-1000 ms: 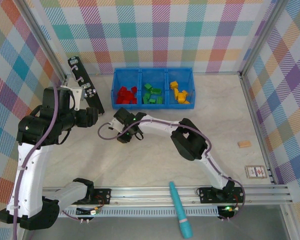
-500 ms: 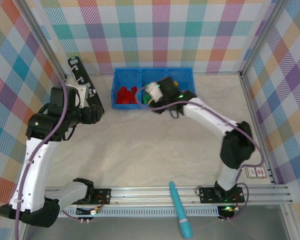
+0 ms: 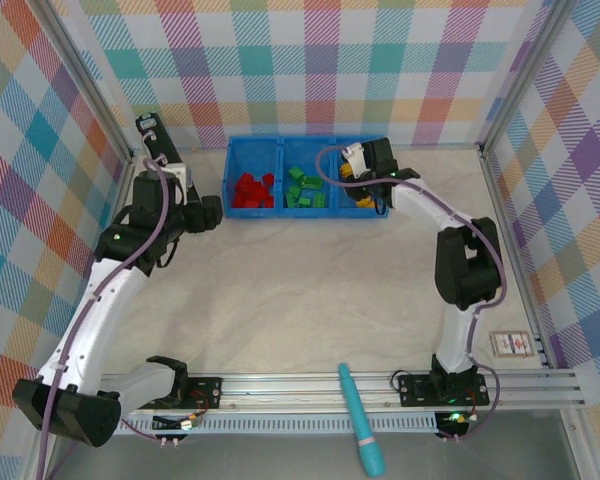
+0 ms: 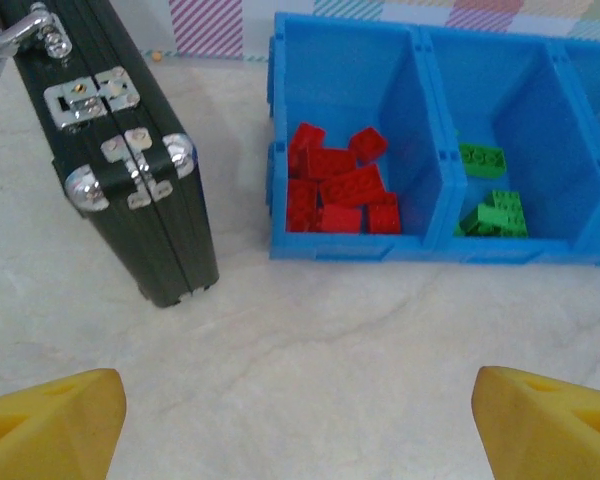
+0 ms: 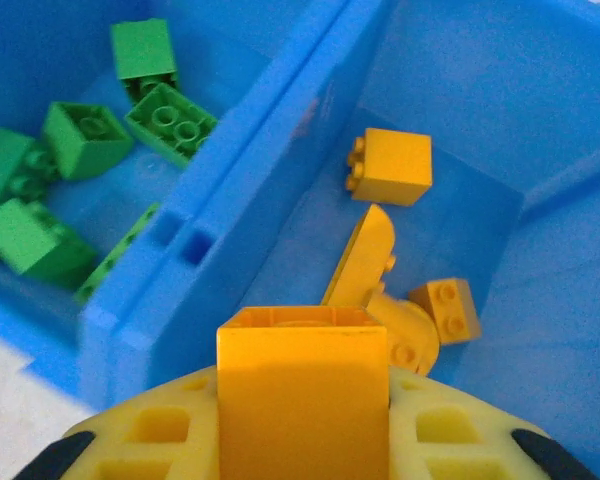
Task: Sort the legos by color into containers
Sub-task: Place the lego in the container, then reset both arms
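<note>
My right gripper next lowers toward the tray's section of yellow bricks below it and releases the yellow-orange brick there, because its color matches them.
The blue tray sits at the back of the table, with red legos in its left compartment, green legos in the middle one and yellow legos on the right. My right gripper hangs over the right compartment, shut on a yellow-orange brick. Several yellow bricks lie below it, and the green ones are beyond the divider. My left gripper is open over bare table, left of the tray. Its yellow fingertips are far apart, facing the red legos.
A long black case with metal fittings stands left of the tray, close to my left arm, and it is also in the left wrist view. A teal pen-like tool crosses the front rail. A tan block and a small card lie at the right.
My right arm has swung from the table's middle, across the tray, to over the right compartment. My left arm has stretched forward toward the tray's left end.
</note>
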Action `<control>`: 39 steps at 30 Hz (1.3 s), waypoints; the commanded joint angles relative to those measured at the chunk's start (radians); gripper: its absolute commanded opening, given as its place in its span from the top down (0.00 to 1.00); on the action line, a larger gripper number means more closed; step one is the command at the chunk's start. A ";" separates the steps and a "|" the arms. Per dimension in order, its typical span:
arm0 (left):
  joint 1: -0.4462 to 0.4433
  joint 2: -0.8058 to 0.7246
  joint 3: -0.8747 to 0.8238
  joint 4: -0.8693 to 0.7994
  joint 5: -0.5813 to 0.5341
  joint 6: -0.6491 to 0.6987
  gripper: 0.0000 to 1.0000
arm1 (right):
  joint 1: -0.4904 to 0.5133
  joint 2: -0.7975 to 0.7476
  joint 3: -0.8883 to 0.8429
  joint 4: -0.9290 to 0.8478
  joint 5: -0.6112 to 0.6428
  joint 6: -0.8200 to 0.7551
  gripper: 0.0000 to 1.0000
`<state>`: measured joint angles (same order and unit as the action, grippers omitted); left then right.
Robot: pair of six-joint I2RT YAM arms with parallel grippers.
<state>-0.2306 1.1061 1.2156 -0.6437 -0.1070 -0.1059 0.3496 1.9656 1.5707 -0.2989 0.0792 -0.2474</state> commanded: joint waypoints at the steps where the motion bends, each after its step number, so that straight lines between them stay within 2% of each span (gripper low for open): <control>1: 0.013 0.003 -0.085 0.158 -0.016 -0.057 0.10 | -0.022 0.078 0.077 0.073 -0.002 -0.018 0.76; 8: 0.012 0.001 -0.207 0.258 -0.067 -0.059 0.04 | -0.041 0.202 0.181 0.083 -0.009 -0.006 0.73; 10: 0.013 -0.012 -0.224 0.264 -0.096 -0.045 0.00 | -0.042 0.216 0.193 0.082 -0.010 -0.005 0.67; 14: 0.014 -0.056 -0.289 0.324 -0.196 -0.012 0.00 | -0.044 0.200 0.174 0.108 -0.025 0.009 0.56; 18: 0.021 -0.120 -0.423 0.509 -0.307 0.050 0.00 | -0.043 0.162 0.163 0.101 -0.033 0.008 0.46; 24: 0.084 -0.195 -0.697 0.819 -0.325 0.091 0.00 | -0.043 0.087 0.135 0.094 -0.037 -0.010 0.35; 26: 0.113 -0.189 -0.765 0.914 -0.286 0.073 0.00 | -0.043 0.061 0.128 0.089 -0.039 -0.009 0.31; 29: 0.139 -0.092 -0.835 1.087 -0.251 0.050 0.00 | -0.043 0.004 0.100 0.092 -0.049 0.006 0.22; 34: 0.154 0.206 -0.844 1.378 -0.224 0.056 0.00 | -0.043 -0.110 0.039 0.076 -0.070 0.035 0.11; 36: 0.167 0.247 -0.778 1.272 -0.187 0.045 0.00 | -0.043 -0.153 0.014 0.059 -0.074 0.039 0.06; 39: 0.170 0.314 -0.809 1.370 -0.137 0.064 0.00 | -0.044 -0.227 -0.042 0.050 -0.073 0.046 0.03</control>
<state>-0.0757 1.3880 0.3973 0.5663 -0.3038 -0.0547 0.3069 1.8053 1.5688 -0.2287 0.0292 -0.2199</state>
